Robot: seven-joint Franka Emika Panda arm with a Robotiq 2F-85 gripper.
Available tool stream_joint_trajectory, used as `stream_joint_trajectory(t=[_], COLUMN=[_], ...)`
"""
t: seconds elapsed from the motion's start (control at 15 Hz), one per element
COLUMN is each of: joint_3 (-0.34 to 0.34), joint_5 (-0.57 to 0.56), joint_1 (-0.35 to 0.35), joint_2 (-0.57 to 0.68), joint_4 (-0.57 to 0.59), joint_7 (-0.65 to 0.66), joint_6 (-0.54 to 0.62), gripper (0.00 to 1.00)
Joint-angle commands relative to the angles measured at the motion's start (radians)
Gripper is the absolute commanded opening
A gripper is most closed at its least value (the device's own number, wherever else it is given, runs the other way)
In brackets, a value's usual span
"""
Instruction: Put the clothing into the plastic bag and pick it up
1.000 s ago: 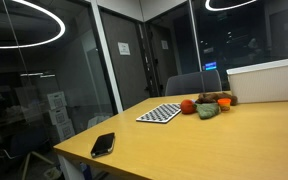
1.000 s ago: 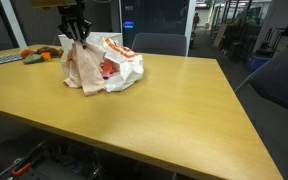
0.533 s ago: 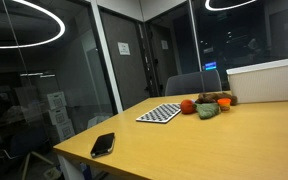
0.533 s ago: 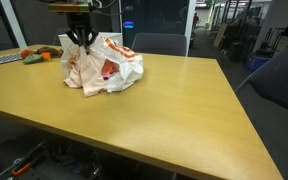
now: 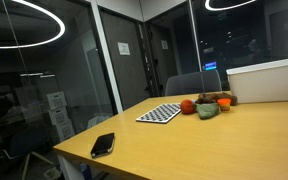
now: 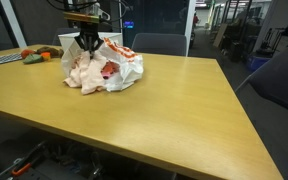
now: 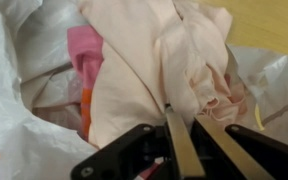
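My gripper will next carry the pinched fold of clothing (image 6: pixel 81 70) toward the red-printed side of the bag (image 6: pixel 124 65) and open there, because clothing bulges out beside the plastic.
The clothing (image 6: pixel 81 70) is a pale peach cloth, bunched on the wooden table (image 6: pixel 154 110) against the left side of the plastic bag (image 6: pixel 124 65). The bag is white with red-orange print and lies crumpled and open. My gripper (image 6: pixel 87 43) hangs straight down over the cloth, shut on a fold at its top. In the wrist view the gripper (image 7: pixel 182 116) has its two fingers nearly together, tips pinching the clothing (image 7: pixel 144 70). White bag (image 7: pixel 9 110) plastic surrounds the cloth on both sides. Neither shows in the exterior view that looks across the checkered board.
A checkered board (image 5: pixel 159 113), an orange ball (image 5: pixel 187 106) and small toys (image 5: pixel 210 106) sit at the table's far end. A black phone (image 5: pixel 103 144) lies near a corner. A chair (image 6: pixel 159 43) stands behind the table, and a white panel (image 5: pixel 269 80) rises along one edge.
My gripper has moved right toward the bag and come down a little, carrying the cloth. The cloth has slumped lower and now bunches against the bag's mouth.
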Motion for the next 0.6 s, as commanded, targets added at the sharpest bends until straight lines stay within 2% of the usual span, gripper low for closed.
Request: stream_joint_trajectory(t=[0.0, 0.2, 0.53], joint_3=[-0.007, -0.02, -0.08], joint_5=[-0.03, -0.049, -0.244], joint_1=[0.013, 0.018, 0.052], joint_2=[0.082, 0.103, 0.06], joint_4=[0.086, 0.075, -0.012], joint_7=[0.034, 0.091, 0.231], joint_6=[0.083, 0.205, 0.468], gripper=[0.07, 0.06, 0.06])
